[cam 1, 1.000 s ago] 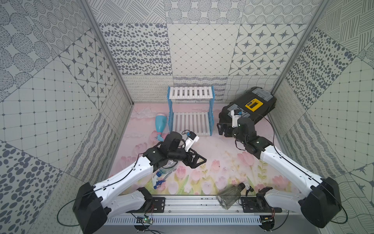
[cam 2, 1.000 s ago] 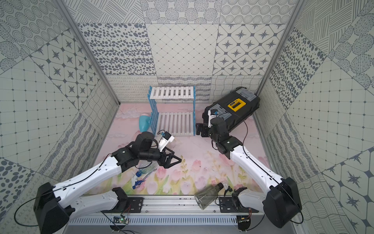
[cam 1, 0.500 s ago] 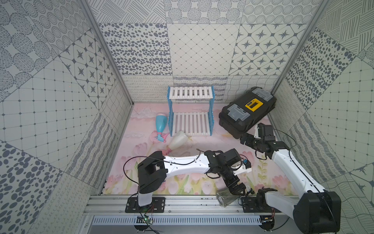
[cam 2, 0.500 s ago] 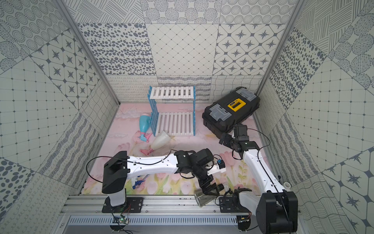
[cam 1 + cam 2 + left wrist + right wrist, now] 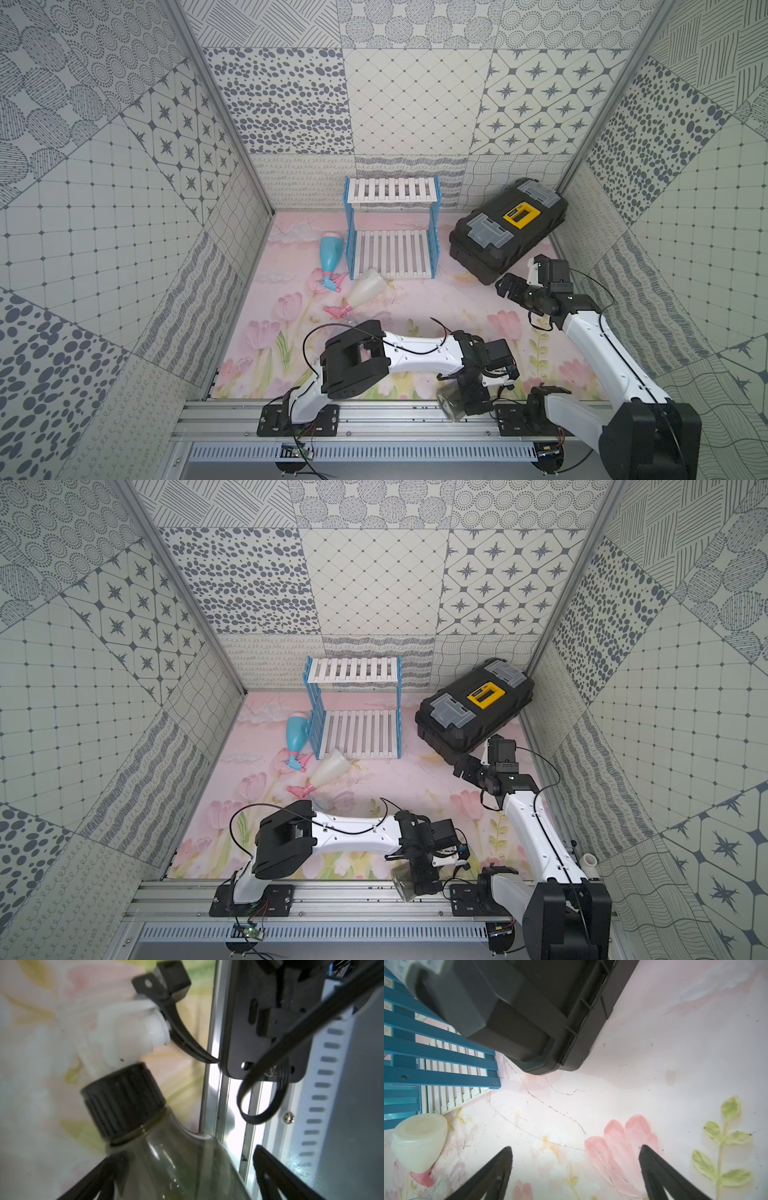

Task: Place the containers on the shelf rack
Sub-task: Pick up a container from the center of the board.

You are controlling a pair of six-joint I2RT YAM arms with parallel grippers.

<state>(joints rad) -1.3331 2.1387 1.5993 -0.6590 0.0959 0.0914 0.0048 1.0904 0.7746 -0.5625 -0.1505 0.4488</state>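
I need to tilt my right gripper level next and reach onto the trigger head of the smoky grey container, which is free because my left gripper is around the body of that container.
A smoky grey container [image 5: 451, 405] [image 5: 405, 886] [image 5: 187, 1167] with a black trigger lies at the mat's front edge, its base over the rail. My left gripper [image 5: 469, 399] [image 5: 422, 879] [image 5: 187, 1153] is open and straddles its body; one finger stands apart from it. A light-blue container [image 5: 330, 253] [image 5: 297, 735] and a white one [image 5: 368, 284] [image 5: 330, 764] [image 5: 419, 1140] lie beside the shelf rack [image 5: 392, 249] [image 5: 357, 733] [image 5: 436, 1051]. Both rack shelves are bare. My right gripper [image 5: 505, 286] [image 5: 461, 766] [image 5: 575, 1147] is open over the mat.
A big black toolbox [image 5: 507, 228] [image 5: 473, 712] [image 5: 529, 1012] stands at the back right, close to the right gripper and the rack's side. The aluminium rail [image 5: 374, 415] with both arm bases runs along the front. Patterned walls close three sides.
My left arm has swung from the left middle of the mat to the front right and come down over the grey container. My right arm has drawn back to the right, away from the rack.
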